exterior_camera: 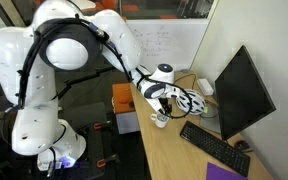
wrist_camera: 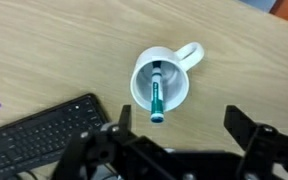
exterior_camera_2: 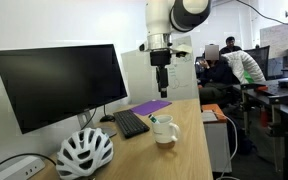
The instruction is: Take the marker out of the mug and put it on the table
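Note:
My gripper moves down next until its open fingers straddle the marker's cap end (exterior_camera_2: 153, 117) (wrist_camera: 157, 113), since that exposed end juts over the mug's rim below.
The white mug (wrist_camera: 169, 82) stands on the tan table (wrist_camera: 54, 50), handle at the upper right in the wrist view. The teal-green marker (wrist_camera: 156, 95) leans inside it, its cap end over the near rim. The mug also shows in both exterior views (exterior_camera: 160, 120) (exterior_camera_2: 165, 131), with the marker tip (exterior_camera_2: 153, 120) sticking up at its rim. My gripper (wrist_camera: 174, 122) is open and empty, well above the mug, its fingers spread just below it in the wrist view. It hangs over the table in both exterior views (exterior_camera: 165, 99) (exterior_camera_2: 161, 82).
A black keyboard (wrist_camera: 39, 135) lies beside the mug. A white-and-black helmet (exterior_camera_2: 85, 152), a monitor (exterior_camera_2: 59, 82) and a purple pad (exterior_camera_2: 150, 106) share the table. An orange box (exterior_camera: 124, 98) sits off the table's edge. People sit behind (exterior_camera_2: 234, 65).

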